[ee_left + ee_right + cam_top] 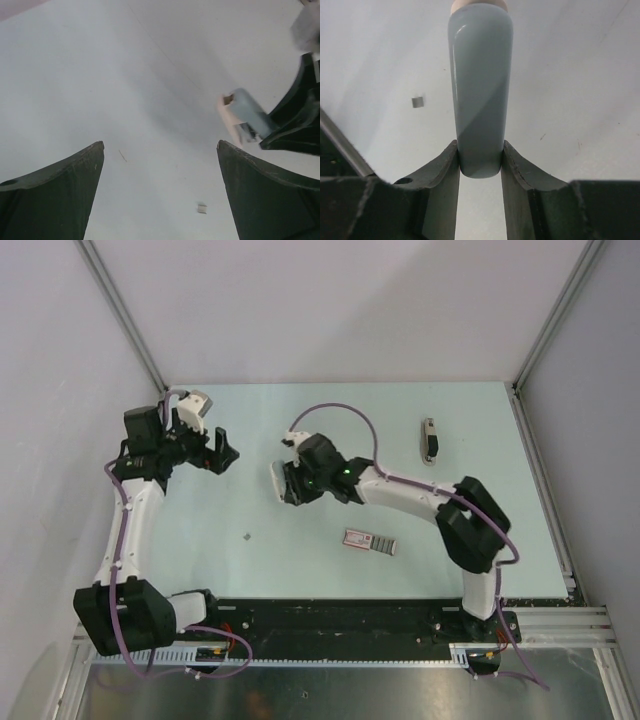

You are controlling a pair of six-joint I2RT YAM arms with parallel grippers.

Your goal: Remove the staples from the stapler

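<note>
My right gripper should next carry the stapler down, toward the bit of staples (247, 537), onto bare table nearby.
My right gripper (289, 483) (480, 150) is shut on the rear end of the stapler (277, 476) (480, 85), a slim pale blue-grey body with a peach-white underside, held above the table. In the left wrist view the stapler (245, 112) shows a small square opening at its front end, with the right gripper (295, 117) behind it. A tiny grey bit of staples (247, 537) (201, 208) (417, 102) lies on the table in front of the stapler. My left gripper (224, 450) (160, 145) hangs open and holds nothing, to the left of the stapler.
A flat red-and-white box (371, 541) lies near the table's front middle. A slim black-and-grey object (430, 440) rests at the back right. Grey walls with metal rails (125, 315) close in the sides and back.
</note>
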